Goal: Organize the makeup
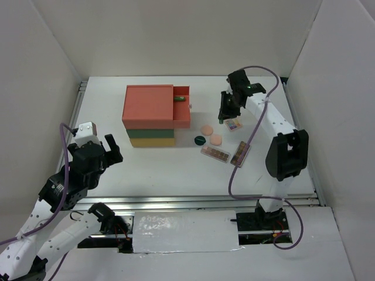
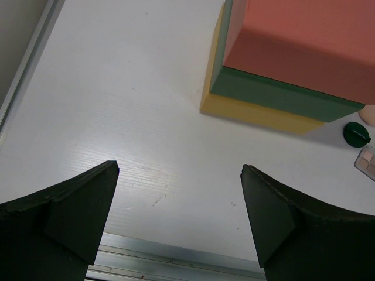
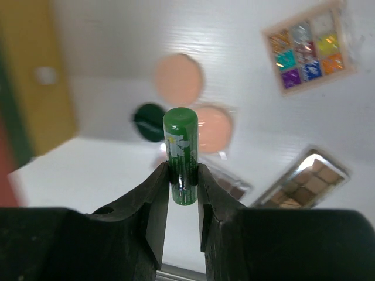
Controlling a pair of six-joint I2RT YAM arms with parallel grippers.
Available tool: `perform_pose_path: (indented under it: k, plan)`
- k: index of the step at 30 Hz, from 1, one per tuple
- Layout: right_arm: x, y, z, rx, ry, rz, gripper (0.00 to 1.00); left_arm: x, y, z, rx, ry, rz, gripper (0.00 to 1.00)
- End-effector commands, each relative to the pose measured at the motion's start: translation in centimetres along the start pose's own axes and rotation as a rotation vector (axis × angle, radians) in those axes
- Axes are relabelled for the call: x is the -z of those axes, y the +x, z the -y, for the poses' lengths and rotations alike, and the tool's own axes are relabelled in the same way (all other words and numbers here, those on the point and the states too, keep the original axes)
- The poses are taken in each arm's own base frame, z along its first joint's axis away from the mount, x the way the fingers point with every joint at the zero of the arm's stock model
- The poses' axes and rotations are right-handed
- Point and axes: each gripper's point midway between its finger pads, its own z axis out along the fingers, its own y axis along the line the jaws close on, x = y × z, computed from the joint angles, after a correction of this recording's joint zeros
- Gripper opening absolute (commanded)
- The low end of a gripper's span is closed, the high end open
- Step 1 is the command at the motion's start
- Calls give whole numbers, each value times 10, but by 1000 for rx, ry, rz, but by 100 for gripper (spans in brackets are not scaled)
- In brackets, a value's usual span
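Note:
My right gripper should next move the green tube up and over the open orange drawer point(image 1: 181, 111), toward the box top.
My right gripper point(image 3: 183, 175) is shut on a green tube point(image 3: 180, 146) and holds it above the table; in the top view this gripper point(image 1: 224, 114) is right of the open orange drawer point(image 1: 181, 111). Below it lie two peach puffs point(image 3: 179, 78) point(image 3: 214, 129), a dark-green disc point(image 3: 149, 122), a small square palette point(image 3: 309, 50) and two long brownish palettes point(image 3: 304, 184) point(image 3: 231, 182). Another green tube point(image 1: 180, 99) lies in the drawer. My left gripper point(image 2: 180, 170) is open and empty, high over the table at the near left point(image 1: 108, 149).
The stacked drawer box point(image 1: 149, 114), orange over green over yellow, stands mid-table with its top drawer pulled out to the right. White walls close in the table. An aluminium rail point(image 2: 176, 257) runs along the near edge.

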Motion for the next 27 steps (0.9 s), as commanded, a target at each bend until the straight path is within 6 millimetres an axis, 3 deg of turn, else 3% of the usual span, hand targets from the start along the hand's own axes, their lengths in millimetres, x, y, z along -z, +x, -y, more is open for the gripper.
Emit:
perform_pose_path:
  k: [1, 2, 4, 7, 14, 15, 17, 21, 27]
  plan:
    - [72, -33, -72, 9, -268, 190, 11, -1, -7, 4, 9, 6, 27, 100]
    - [96, -41, -91, 3, -347, 230, 11, -2, -7, 4, 9, 5, 26, 99]
    - [124, -51, -119, 12, -442, 271, 11, -2, -6, 3, 7, 1, 22, 99]
    - [146, -55, -159, 18, -572, 259, 12, -1, -7, 2, 13, -2, 26, 99]
    - [131, -55, -219, -33, -644, 219, 16, 0, -8, 1, 16, -1, 30, 99]
    - [136, -56, -229, -26, -661, 226, 18, 0, -8, 2, 17, 0, 32, 99]
    - [129, -55, -234, -29, -650, 211, 24, 0, -7, 1, 16, -3, 30, 99]
    - [132, -59, -239, -20, -634, 228, 53, 0, -8, 3, 17, 7, 32, 99]
    - [144, -72, -223, -29, -571, 291, 57, 0, -8, 3, 13, 9, 31, 100]
